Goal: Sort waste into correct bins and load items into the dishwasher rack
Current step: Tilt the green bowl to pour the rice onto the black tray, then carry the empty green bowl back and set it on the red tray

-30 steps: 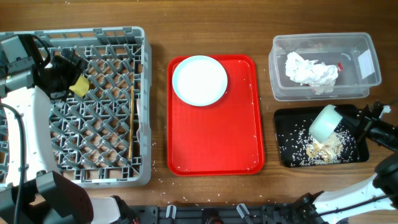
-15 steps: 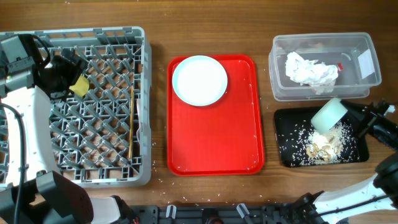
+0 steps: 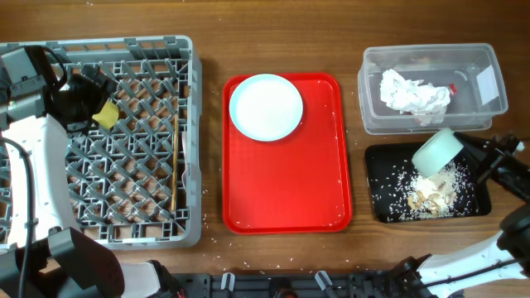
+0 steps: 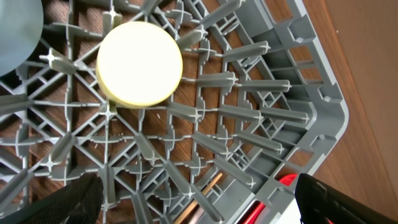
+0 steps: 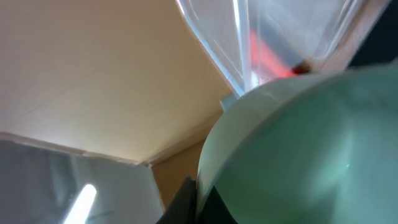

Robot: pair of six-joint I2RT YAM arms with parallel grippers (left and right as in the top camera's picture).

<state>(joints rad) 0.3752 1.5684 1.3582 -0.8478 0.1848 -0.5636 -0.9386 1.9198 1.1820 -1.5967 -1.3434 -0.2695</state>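
Next, my right gripper should swing toward the red tray, level the bowl [image 3: 436, 151], lower it onto the bare spot by the plate and release, since the bowl looks empty.
My right gripper [image 3: 465, 154] is shut on the rim of the pale green bowl [image 3: 436, 151], which hangs tipped over the black tray [image 3: 377, 165]. Beige scraps and rice crumbs [image 3: 431, 195] lie in that tray. In the right wrist view the bowl [image 5: 305, 149] fills the lower right of the frame, and the gripper [image 5: 202, 194] pinches its edge. My left gripper [image 3: 89, 98] hangs open over the grey dishwasher rack [image 3: 192, 124], just above the yellow cup [image 3: 105, 114]. That cup [image 4: 140, 64] stands upside down on the lattice, beyond the open gripper [image 4: 205, 211]. Chopsticks [image 3: 176, 165] lie in the rack.
The clear tub [image 3: 489, 58] at the back right holds the crumpled napkin [image 3: 414, 93]. The red serving tray [image 3: 286, 186] in the middle carries the pale round plate [image 3: 265, 106]. Rice crumbs dot the tray and the table's front edge. A pale blue dish edge [image 4: 18, 31] shows in the rack.
The right gripper has lifted the green bowl slightly up and to the right over the black tray. The left arm has not moved.
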